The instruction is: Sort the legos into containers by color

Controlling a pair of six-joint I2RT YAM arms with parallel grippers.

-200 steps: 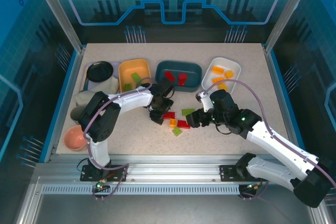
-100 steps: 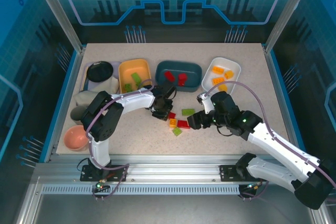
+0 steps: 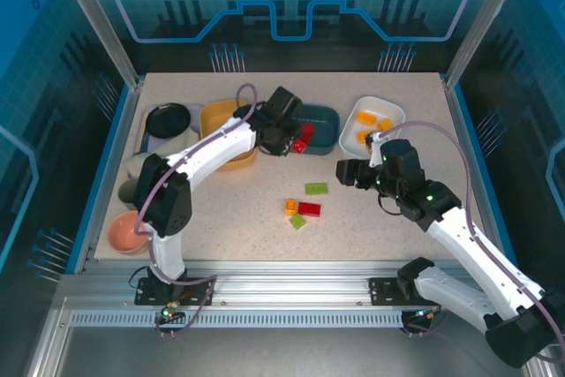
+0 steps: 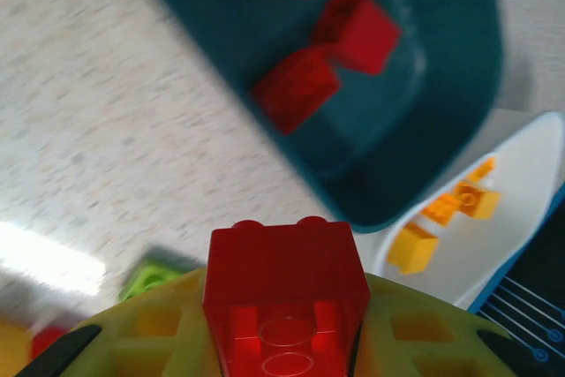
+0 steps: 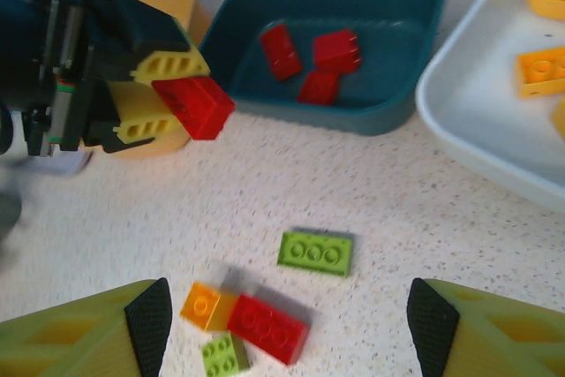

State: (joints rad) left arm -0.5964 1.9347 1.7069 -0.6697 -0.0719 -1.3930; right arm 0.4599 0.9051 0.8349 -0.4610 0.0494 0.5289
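My left gripper will next move outward to the dark teal container (image 3: 318, 109), which has red legos in it. It will let go of mine over that container's bare end by the white container.
My left gripper (image 3: 291, 137) is shut on a red lego (image 4: 287, 280) and holds it in the air at the near-left corner of the dark teal container (image 3: 318, 109), where a few red legos (image 5: 313, 55) lie. My right gripper (image 3: 346, 171) hangs open above the table, with nothing between its fingers. Below it lie loose legos: a flat green one (image 5: 316, 252), an orange one (image 5: 201, 303), a red one (image 5: 269, 328) and a small green one (image 5: 225, 355). The white container (image 3: 393, 110) holds orange legos (image 3: 371, 118). My left arm partly covers the yellow-orange container (image 3: 212, 116).
A black round bowl (image 3: 168, 119) stands at the far left beside the yellow-orange container. A pink bowl (image 3: 128, 231) sits near the left front edge, with a grey cloth (image 3: 141, 169) behind it. The blue frame walls enclose the table.
My left gripper shut on a red lego from the pile and carried it up and back toward the teal container. My right gripper drew back from the pile toward the white container.
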